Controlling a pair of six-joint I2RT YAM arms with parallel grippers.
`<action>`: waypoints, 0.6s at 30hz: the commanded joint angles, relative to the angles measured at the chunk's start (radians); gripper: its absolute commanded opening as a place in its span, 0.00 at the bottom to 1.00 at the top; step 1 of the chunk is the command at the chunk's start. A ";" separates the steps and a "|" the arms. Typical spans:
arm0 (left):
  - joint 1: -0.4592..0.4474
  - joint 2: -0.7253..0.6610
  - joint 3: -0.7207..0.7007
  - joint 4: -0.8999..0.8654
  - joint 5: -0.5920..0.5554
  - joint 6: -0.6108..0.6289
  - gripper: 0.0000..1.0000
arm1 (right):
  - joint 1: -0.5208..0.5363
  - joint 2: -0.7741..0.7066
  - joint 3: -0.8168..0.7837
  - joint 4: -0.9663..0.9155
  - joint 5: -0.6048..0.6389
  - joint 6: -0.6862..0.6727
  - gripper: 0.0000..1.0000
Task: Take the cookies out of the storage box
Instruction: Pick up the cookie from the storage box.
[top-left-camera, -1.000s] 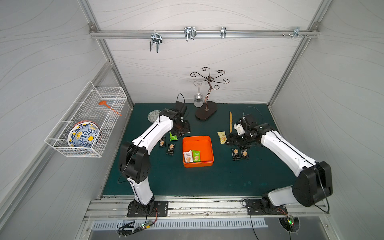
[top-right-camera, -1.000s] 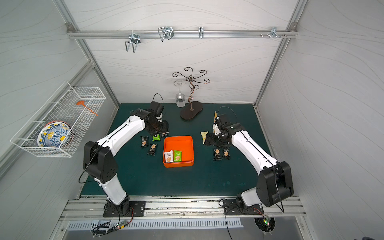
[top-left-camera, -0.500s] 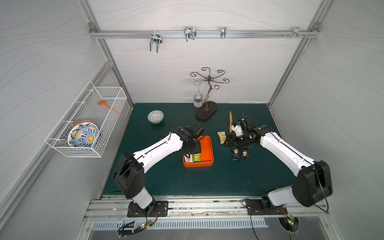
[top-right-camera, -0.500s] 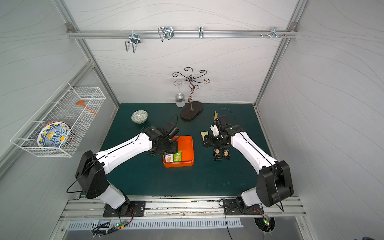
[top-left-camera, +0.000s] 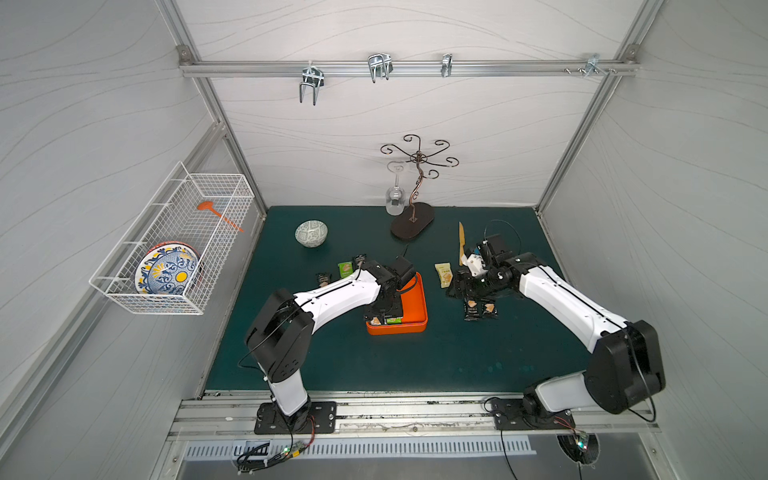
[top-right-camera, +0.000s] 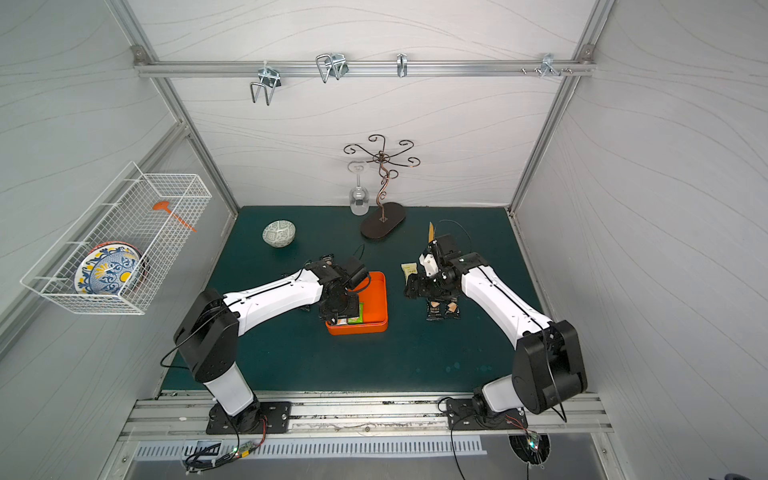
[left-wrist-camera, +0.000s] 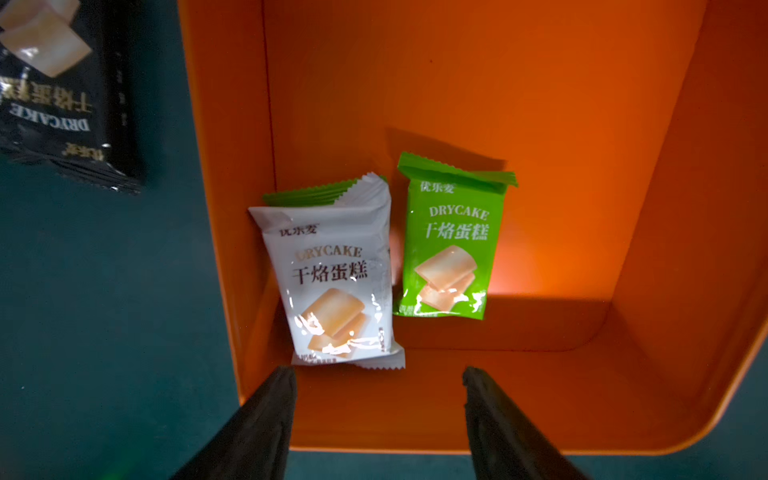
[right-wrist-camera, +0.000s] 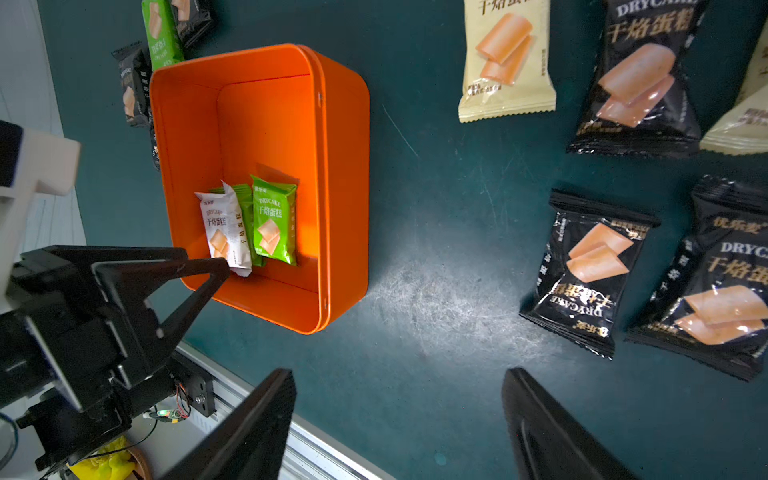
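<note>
My left gripper lowers into the storage box (top-right-camera: 376, 299) next and closes its fingers across the white packet (top-right-camera: 341, 321), since it lies below them on a green one.
The orange storage box (top-left-camera: 417, 309) (top-right-camera: 376, 299) sits mid-table. Inside it, by the near left corner, lie a white cookie packet (left-wrist-camera: 336, 282) and a green one (left-wrist-camera: 451, 245), with a second green packet (left-wrist-camera: 307, 195) under the white one. My left gripper (left-wrist-camera: 378, 370) hangs open over that corner, just short of the white packet, with nothing between its fingers. My right gripper (right-wrist-camera: 401, 372) is open above bare mat to the right of the box. Beside it lie black cookie packets (top-left-camera: 471, 309) and a pale yellow one (top-left-camera: 444, 274). More cookies (top-left-camera: 345, 269) lie left of the box.
A patterned bowl (top-left-camera: 311, 232) stands at the back left. At the back middle is a wire glass stand (top-left-camera: 413, 216) with a hanging wine glass (top-left-camera: 395, 199). A wooden stick (top-left-camera: 461, 243) lies behind the right gripper. A white wire basket (top-left-camera: 174, 245) hangs on the left wall.
My left arm has swung from the packets behind and left of the box to over the box, its gripper now down at the near corner. The right arm has hardly moved.
</note>
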 joint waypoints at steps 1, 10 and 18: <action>0.006 0.022 0.003 0.038 -0.013 -0.005 0.68 | 0.006 -0.025 -0.006 -0.003 -0.004 -0.012 0.83; 0.070 0.034 -0.062 0.104 0.013 0.011 0.65 | 0.004 -0.033 -0.001 -0.021 0.015 -0.021 0.84; 0.081 0.058 -0.033 0.103 0.005 0.042 0.65 | 0.002 -0.019 0.004 -0.024 0.013 -0.021 0.84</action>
